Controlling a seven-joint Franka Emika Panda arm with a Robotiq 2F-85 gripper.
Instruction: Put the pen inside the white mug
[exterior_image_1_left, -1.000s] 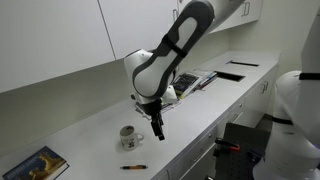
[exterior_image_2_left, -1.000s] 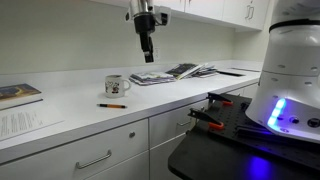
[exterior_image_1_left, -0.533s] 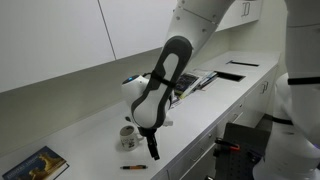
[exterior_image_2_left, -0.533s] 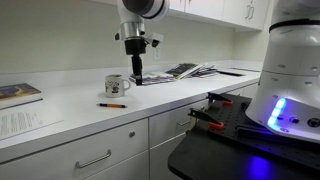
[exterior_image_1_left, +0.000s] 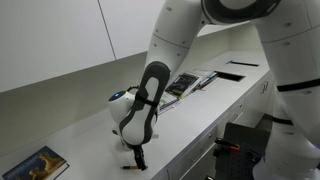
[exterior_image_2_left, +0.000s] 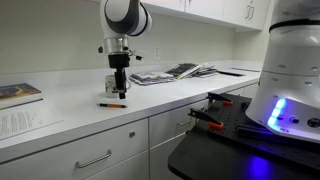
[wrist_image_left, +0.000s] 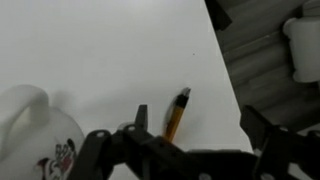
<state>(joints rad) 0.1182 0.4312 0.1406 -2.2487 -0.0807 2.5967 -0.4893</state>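
My gripper will go down and outward along the pen from above its near end, so that my fingers come around the pen's far end (exterior_image_1_left: 141, 168) (wrist_image_left: 181, 101).
The pen (wrist_image_left: 176, 115) is a short orange stick with dark ends, lying flat on the white counter near its front edge. It shows in both exterior views (exterior_image_1_left: 129, 167) (exterior_image_2_left: 112, 105). The white mug (wrist_image_left: 38, 138) with a dark print stands upright just beyond it. In an exterior view (exterior_image_2_left: 124, 84) the mug is partly hidden behind the gripper, and the arm hides it in the exterior view from the arm's side. My gripper (wrist_image_left: 200, 128) is open and empty and hangs just above the pen (exterior_image_1_left: 137, 158) (exterior_image_2_left: 117, 90). The pen lies between the fingers, close to one of them.
Open magazines (exterior_image_1_left: 190, 82) (exterior_image_2_left: 170, 72) lie farther along the counter. A book with a dark cover (exterior_image_1_left: 35, 163) (exterior_image_2_left: 18, 93) and a sheet of paper (exterior_image_2_left: 25, 122) lie at the other end. The counter's front edge (wrist_image_left: 225, 80) runs close beside the pen.
The arm has swung from high over the counter down towards its front edge. The gripper has dropped to just above the pen. Pen and mug have not moved.
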